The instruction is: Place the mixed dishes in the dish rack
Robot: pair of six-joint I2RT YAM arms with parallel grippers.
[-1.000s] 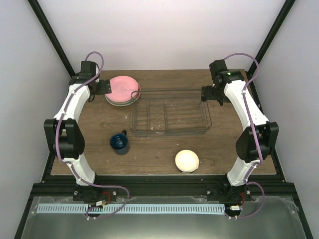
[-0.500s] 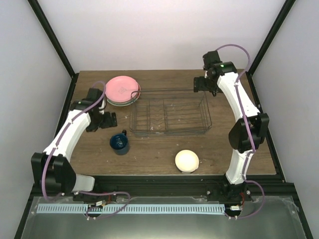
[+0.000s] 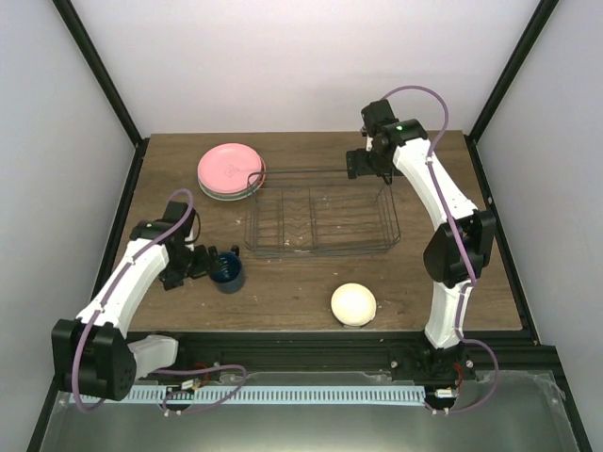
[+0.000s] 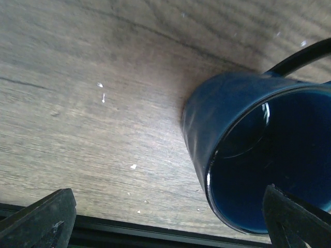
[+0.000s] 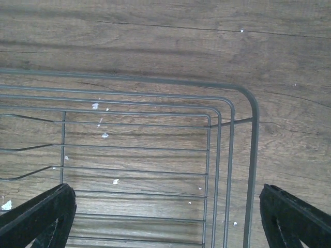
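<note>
My left gripper is going down toward the dark blue mug next. It will straddle the mug's closest side (image 3: 215, 274) (image 4: 209, 179) as I bring it down.
A dark blue mug (image 3: 226, 271) stands on the table in front of the dish rack (image 3: 320, 215), an empty wire basket. My left gripper (image 3: 196, 265) is just left of the mug, open. In the left wrist view the mug (image 4: 243, 144) fills the right side, its mouth toward the camera, close to the right finger (image 4: 297, 219); the left gripper (image 4: 165, 227) holds nothing. The pink plate (image 3: 229, 169) tops a stack left of the rack's far end. A cream bowl (image 3: 353, 304) sits near the front. My right gripper (image 3: 363, 162) hangs open over the rack's far right corner (image 5: 243, 103).
The table's front edge (image 4: 155, 232) runs as a dark strip just below the left fingers. A paler plate rim (image 3: 215, 193) shows under the pink plate. Black frame posts stand at the table's back corners.
The left arm swung from beside the plates toward the front and now sits at the mug. The right arm moved left along the rack's far edge. Both grippers stayed open.
</note>
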